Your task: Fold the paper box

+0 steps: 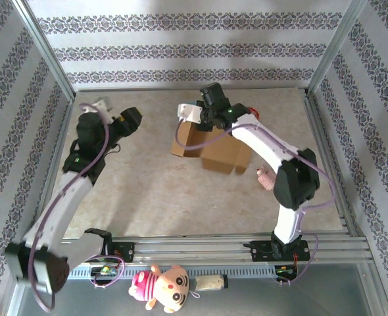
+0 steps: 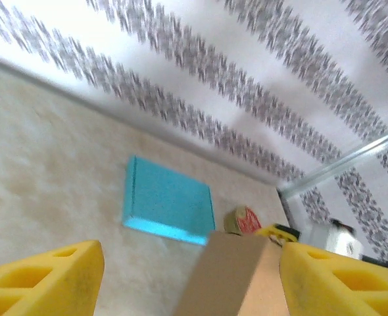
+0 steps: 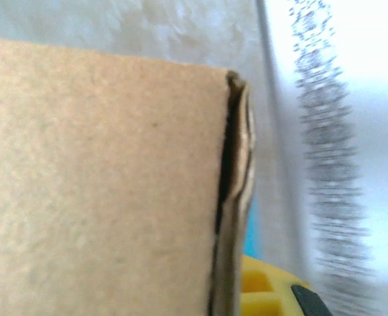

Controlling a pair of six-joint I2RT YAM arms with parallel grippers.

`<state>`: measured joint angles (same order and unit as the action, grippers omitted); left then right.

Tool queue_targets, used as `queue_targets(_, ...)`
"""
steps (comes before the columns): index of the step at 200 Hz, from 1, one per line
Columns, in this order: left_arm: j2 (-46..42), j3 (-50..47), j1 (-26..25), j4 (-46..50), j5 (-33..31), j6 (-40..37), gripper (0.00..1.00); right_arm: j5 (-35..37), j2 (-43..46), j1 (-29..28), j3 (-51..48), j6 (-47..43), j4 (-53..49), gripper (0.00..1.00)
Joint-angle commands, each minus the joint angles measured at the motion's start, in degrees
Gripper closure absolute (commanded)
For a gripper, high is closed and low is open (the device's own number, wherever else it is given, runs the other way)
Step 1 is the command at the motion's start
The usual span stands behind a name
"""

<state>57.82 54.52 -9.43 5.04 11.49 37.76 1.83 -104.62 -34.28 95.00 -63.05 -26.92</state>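
Observation:
Next, the right gripper pulls the box's top edge back over the box, turning the box.
The brown paper box (image 1: 215, 150) is held above the table by my right gripper with its upper flaps up. My right gripper (image 1: 205, 122) comes down from above and is shut on the box's top edge. In the right wrist view the box wall (image 3: 102, 184) is close against the camera, its doubled flap edge (image 3: 237, 191) pinched beside a yellow finger (image 3: 267, 289). My left gripper (image 1: 131, 119) hovers open left of the box, apart from it. From the left wrist, the box (image 2: 237, 276) sits ahead between the spread yellow fingers (image 2: 46, 280), untouched.
A flat teal square (image 2: 169, 203) lies on the table beyond the box, with a small red and green object (image 2: 242, 221) next to it. A pink toy (image 1: 265, 176) lies right of the box. Patterned walls and metal rails (image 1: 322, 148) enclose the table.

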Motion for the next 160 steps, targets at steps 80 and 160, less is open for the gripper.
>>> queue_targets(80, -9.57, -12.38, -0.24, 11.21, -10.34, -3.91, 0.29, 26.84, -19.38, -18.29, -8.67, -31.29, 7.81, 0.91)
queue_targets(160, -4.66, -12.04, -0.14, 5.38, -7.16, -3.91, 0.29, 25.77, -14.66, -19.16, -10.88, -20.09, 9.39, 0.48)
